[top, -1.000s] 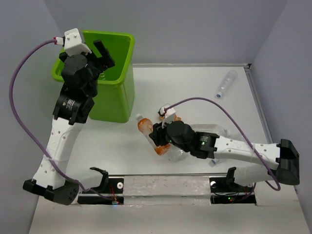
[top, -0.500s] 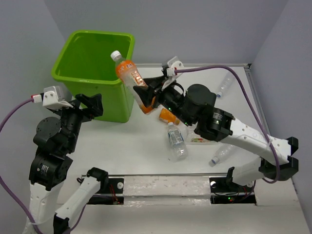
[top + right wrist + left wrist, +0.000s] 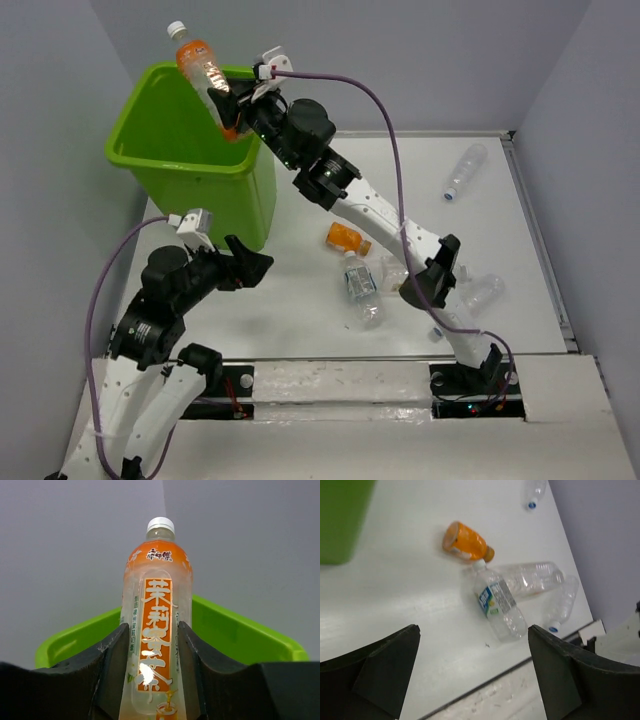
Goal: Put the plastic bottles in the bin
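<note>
My left gripper will next move over the blue-labelled bottle's label, go down astride it and close, since the label is below my gripper and to its right in the top view.
My right gripper [image 3: 228, 102] is shut on an orange-labelled plastic bottle [image 3: 200, 62], which it holds tilted, white cap up, above the back right part of the lime-green bin [image 3: 128, 158]. In the right wrist view the bottle [image 3: 157, 610] stands between both fingers [image 3: 112, 665], the bin's rim [image 3: 240, 625] behind it. My left gripper [image 3: 255, 262] hangs open and empty in front of the bin. On the table lie an orange bottle [image 3: 345, 238], a clear blue-labelled bottle [image 3: 358, 285] and clear bottles [image 3: 480, 292]. The left wrist view shows the orange one [image 3: 465, 542] and the blue-labelled one [image 3: 497, 605].
One more clear bottle [image 3: 463, 170] lies far back right near the wall. Low rails edge the table at the right [image 3: 535, 230] and front. My right arm stretches diagonally over the table's middle, its purple cable looping above it.
My right arm has lifted the orange-labelled bottle from the table, swinging it up and left over the bin. My left arm has drawn back from the bin toward the front and slightly right.
</note>
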Controlling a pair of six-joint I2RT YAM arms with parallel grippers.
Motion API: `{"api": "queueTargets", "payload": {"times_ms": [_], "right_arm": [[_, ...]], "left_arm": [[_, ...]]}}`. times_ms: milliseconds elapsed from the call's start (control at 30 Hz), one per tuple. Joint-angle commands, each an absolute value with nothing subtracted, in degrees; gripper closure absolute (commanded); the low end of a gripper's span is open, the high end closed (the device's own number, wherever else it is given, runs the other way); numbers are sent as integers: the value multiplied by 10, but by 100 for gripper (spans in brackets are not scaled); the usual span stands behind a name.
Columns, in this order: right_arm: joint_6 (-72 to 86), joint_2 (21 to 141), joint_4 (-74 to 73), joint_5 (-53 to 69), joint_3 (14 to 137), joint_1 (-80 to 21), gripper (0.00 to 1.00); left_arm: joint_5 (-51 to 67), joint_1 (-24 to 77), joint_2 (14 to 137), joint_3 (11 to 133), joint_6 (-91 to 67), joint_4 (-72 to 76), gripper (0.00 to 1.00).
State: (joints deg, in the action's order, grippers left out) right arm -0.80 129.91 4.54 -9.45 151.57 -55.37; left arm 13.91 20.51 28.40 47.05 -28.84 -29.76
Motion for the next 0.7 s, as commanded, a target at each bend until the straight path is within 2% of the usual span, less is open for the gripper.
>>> {"api": "queueTargets", "payload": {"times_ms": [0, 33, 67, 133, 167, 200, 300, 367, 400, 433, 467, 500, 567, 600, 667], "right_arm": [[19, 1335, 166, -18, 1571, -551, 58], [23, 1350, 163, -16, 1585, -551, 50], [28, 1347, 163, -6, 1583, -546, 34], [36, 1311, 179, -4, 1524, -540, 23], [36, 1299, 177, -5, 1509, -540, 13], [33, 1288, 166, -4, 1500, -540, 11], [25, 1205, 138, -8, 1426, -540, 9], [23, 1138, 138, -17, 1298, -540, 11], [19, 1056, 137, -20, 1189, -534, 14], [18, 1012, 136, -20, 1187, -534, 17], [19, 968, 134, -24, 1073, -534, 21], [34, 882, 117, -25, 1017, -514, 22], [69, 805, 81, -4, 928, -496, 23], [83, 731, 61, 8, 843, -496, 23], [102, 665, 47, -21, 769, -490, 21]], "left_arm": [[278, 220, 298, 415, -333, -247, 1], [277, 228, 299, 408, -339, -238, 1], [273, 237, 299, 400, -357, -231, 1], [260, 278, 304, 377, -381, -201, 1], [227, 299, 307, 372, -395, -191, 1], [204, 325, 309, 360, -409, -179, 1], [107, 444, 355, 332, -487, -131, 1], [43, 528, 387, 316, -522, -80, 1], [18, 553, 424, 303, -550, -48, 1], [-4, 575, 443, 301, -560, -33, 1], [-56, 594, 464, 301, -568, -21, 1], [-79, 622, 504, 307, -583, -6, 1], [-118, 639, 544, 314, -600, -4, 1], [-157, 650, 579, 322, -608, 13, 1], [-200, 658, 609, 327, -627, 45, 1]]}}
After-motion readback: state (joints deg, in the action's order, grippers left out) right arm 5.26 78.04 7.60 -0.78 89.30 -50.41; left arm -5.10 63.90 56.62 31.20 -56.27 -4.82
